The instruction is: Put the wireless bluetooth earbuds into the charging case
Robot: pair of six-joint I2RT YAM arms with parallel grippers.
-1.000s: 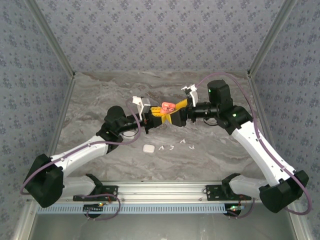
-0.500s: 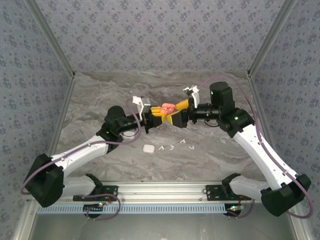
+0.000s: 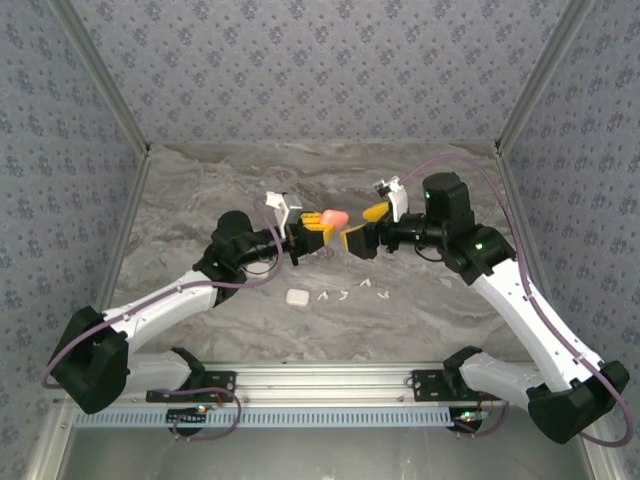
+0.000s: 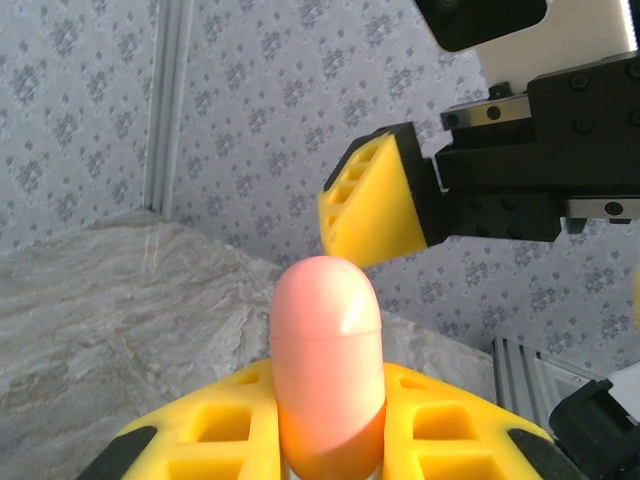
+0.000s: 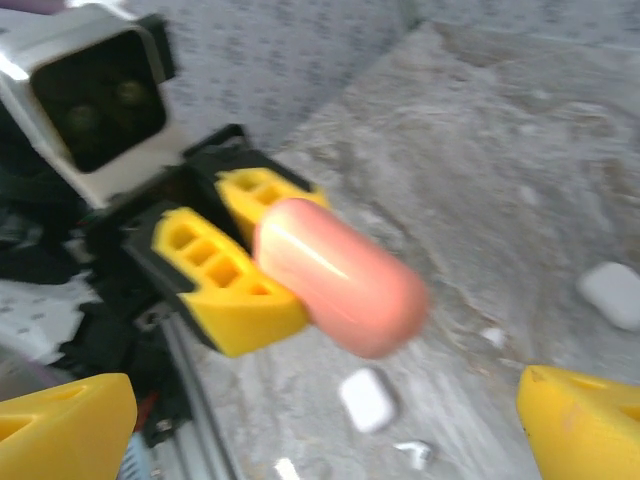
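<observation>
Next, my left gripper tilts downward, lowers the pink charging case [image 3: 335, 217] outward of the loose earbuds and releases it, since the tabletop marble is clear there.
A pink capsule-shaped charging case [image 3: 335, 217] [image 4: 327, 350] [image 5: 340, 275] is held up above the table, its lid closed, with my left gripper [image 3: 317, 229] [image 4: 327, 445] shut on its lower end. My right gripper [image 3: 358, 228] [image 5: 325, 400] faces it from the right, open, a short gap from the case and holding nothing; one of its yellow fingers [image 4: 375, 205] shows in the left wrist view. Several white earbuds [image 3: 343, 294] [image 5: 415, 455] lie on the marble table below, next to a white charging case [image 3: 296, 297] [image 5: 368, 398].
Another small white case [image 5: 612, 295] lies on the table [image 3: 200, 200] further left. Patterned walls enclose the table on three sides, and a metal rail [image 3: 320, 380] runs along the near edge between the arm bases.
My right gripper has drawn back to the right, away from the pink case it was right up against. The left gripper has kept its hold on the case.
</observation>
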